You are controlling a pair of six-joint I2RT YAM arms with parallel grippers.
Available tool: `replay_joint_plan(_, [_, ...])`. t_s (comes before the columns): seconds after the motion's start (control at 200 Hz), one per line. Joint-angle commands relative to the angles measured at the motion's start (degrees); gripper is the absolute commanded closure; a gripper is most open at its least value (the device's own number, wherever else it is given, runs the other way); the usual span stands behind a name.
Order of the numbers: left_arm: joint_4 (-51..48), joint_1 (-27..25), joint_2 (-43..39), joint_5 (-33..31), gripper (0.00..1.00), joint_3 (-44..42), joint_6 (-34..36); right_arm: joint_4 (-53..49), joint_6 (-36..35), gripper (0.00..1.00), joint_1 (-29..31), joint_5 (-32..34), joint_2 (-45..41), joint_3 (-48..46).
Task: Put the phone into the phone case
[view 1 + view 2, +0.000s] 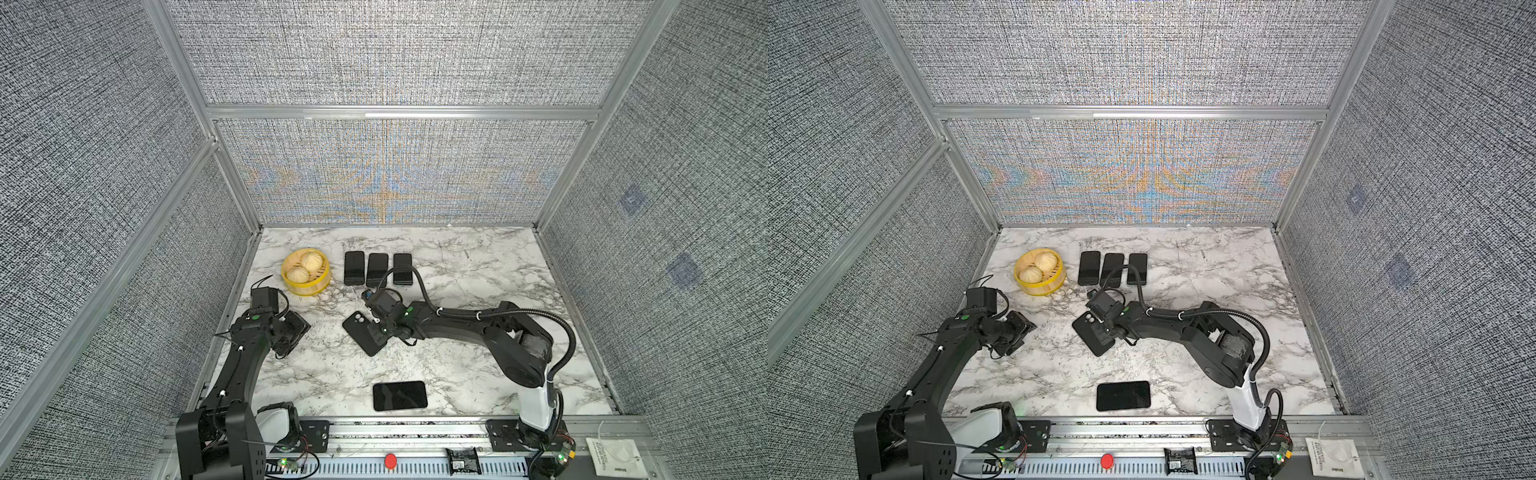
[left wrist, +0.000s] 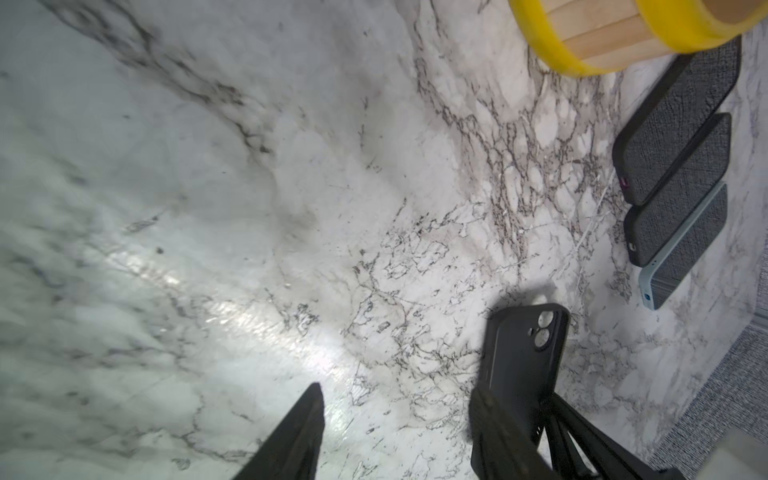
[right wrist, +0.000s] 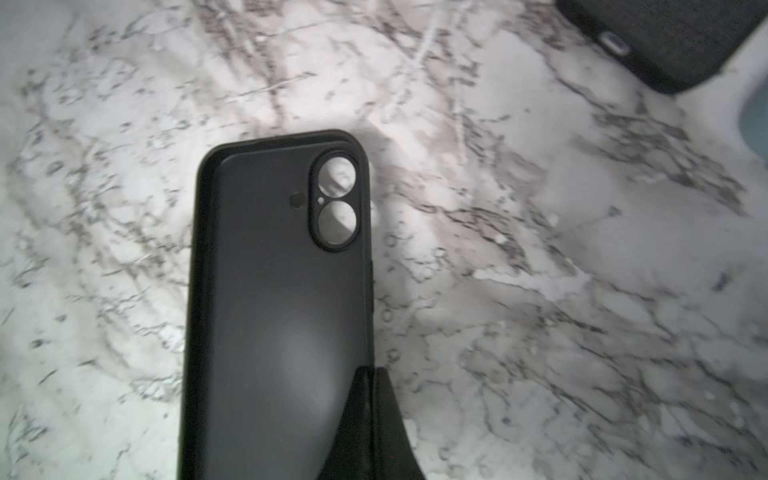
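Note:
I should gently move the case (image 1: 360, 332) outward and down with my right gripper and release its long side on the bare marble below my gripper, just outward of the case.
The black phone case (image 1: 360, 332) (image 1: 1089, 333) lies empty near the table's middle, its camera holes showing the marble through them in the right wrist view (image 3: 274, 291). My right gripper (image 1: 380, 329) (image 3: 371, 376) is shut on the case's long side wall, one finger inside and one outside. The phone (image 1: 400, 395) (image 1: 1123, 395) lies flat, dark screen up, near the front edge, with no gripper near it. My left gripper (image 1: 293, 332) (image 2: 399, 415) hangs open over bare marble left of the case (image 2: 523, 353), holding nothing.
A yellow-rimmed bamboo steamer (image 1: 318, 286) with two buns stands at the back left. Three cased phones (image 1: 377, 269) lie side by side behind the right gripper. An aluminium rail with a red button (image 1: 390, 460) runs along the front; fabric walls enclose the table.

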Motion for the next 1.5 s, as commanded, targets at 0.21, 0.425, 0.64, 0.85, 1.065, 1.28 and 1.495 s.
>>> replay_joint_plan(0.21, [6.6,-3.0,1.1,5.6,0.43,-2.0,-0.6,1.1,8.7,1.0,-2.8,0.6,0.6,-1.4])
replay_joint_plan(0.425, [8.8,-5.5,2.6,6.2,0.43,-2.1,-1.5,-0.1,8.4,0.69,-3.0,-1.5,1.2,-0.2])
replay_joint_plan(0.64, [10.7,-10.2,5.5,5.9,0.43,-2.0,-1.7,-5.7,3.8,0.37,-3.5,-2.4,-5.4,-0.5])
replay_joint_plan(0.85, [14.2,-15.6,8.3,11.0,0.43,-4.8,-1.4,-15.4,-13.3,0.31,1.9,-1.9,-19.3,-9.9])
replay_joint_plan(1.065, [16.2,-18.1,11.6,12.3,0.43,-5.1,-1.8,-18.9,-33.3,0.28,8.3,-6.9,-26.2,-16.7])
replay_joint_plan(1.28, [15.7,-18.1,12.0,12.4,0.43,-4.5,-1.5,-18.8,-42.5,0.21,12.7,-12.4,-24.6,-19.7])
replay_joint_plan(1.495, [15.9,-18.1,13.1,12.4,0.43,-3.9,-1.3,-15.1,-38.9,0.17,14.8,-11.0,-18.1,-18.6])
